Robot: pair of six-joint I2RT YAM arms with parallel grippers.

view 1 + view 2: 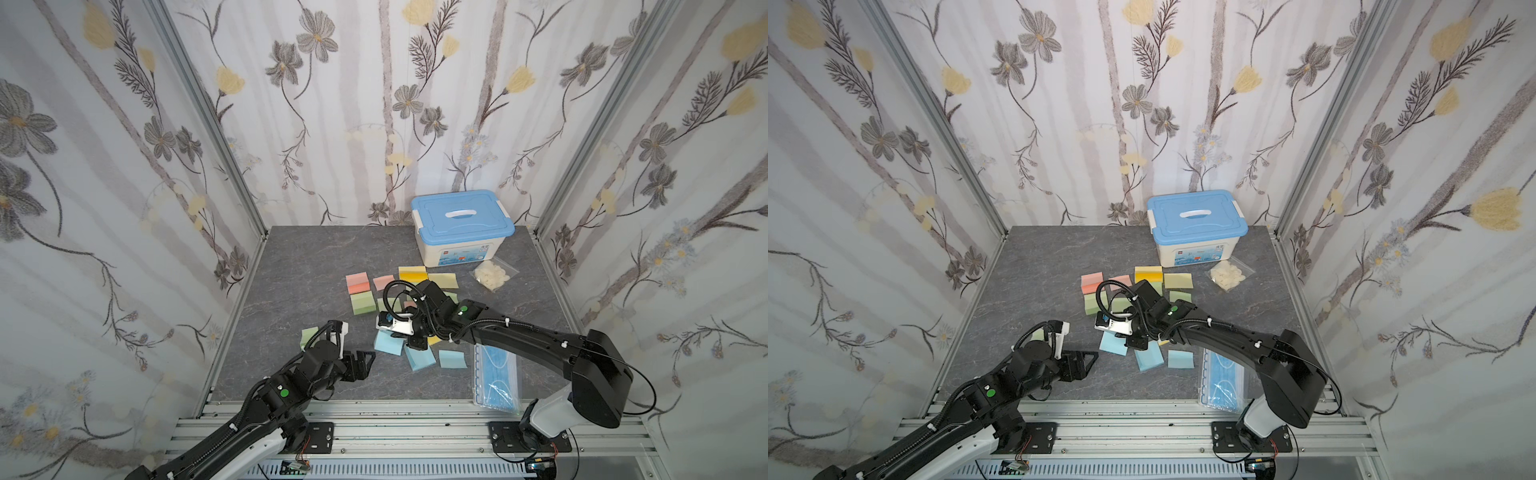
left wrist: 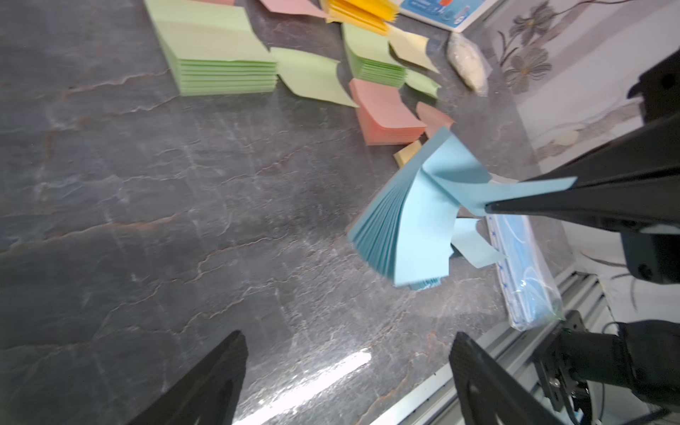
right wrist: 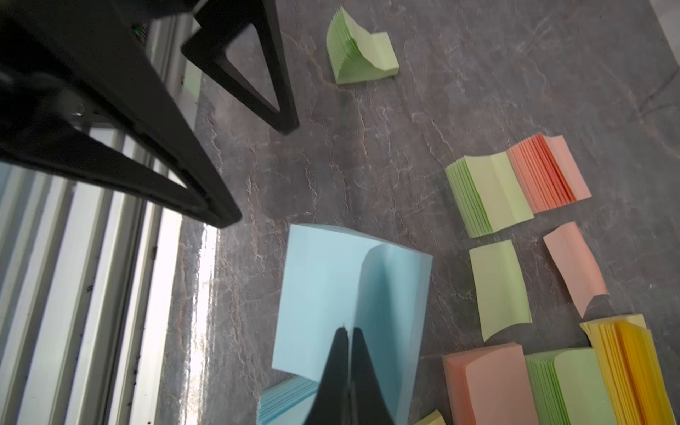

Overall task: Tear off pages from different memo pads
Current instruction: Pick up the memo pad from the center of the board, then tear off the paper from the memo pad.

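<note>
My right gripper should next pull the pinched page outward, as it is still joined to its pad, then lower it over bare tabletop point(image 3: 443, 304) beside the loose green page and release.
My right gripper point(image 3: 347, 329) is shut on the top blue page point(image 3: 320, 287) of a blue memo pad point(image 2: 412, 228). In the left wrist view the pad is tilted and fanned, still joined to the pinched sheet. In both top views this pad point(image 1: 388, 343) point(image 1: 1113, 344) hangs in the air over mid-table from my right gripper point(image 1: 417, 344). My left gripper point(image 2: 347, 336) is open and empty, low over bare table to the left of the pad point(image 1: 365, 361). Green point(image 1: 361, 302), pink point(image 1: 358, 282) and yellow point(image 1: 412, 273) memo pads sit behind. A loose blue page point(image 1: 452, 358) lies in front.
A white box with a blue lid point(image 1: 461, 220) stands at the back right, with a small clear bag of white pieces point(image 1: 492, 274) in front of it. A bag of blue face masks point(image 1: 496, 374) lies at the front right by the metal rail point(image 1: 374, 428). Another green pad point(image 1: 309, 337) lies near my left arm.
</note>
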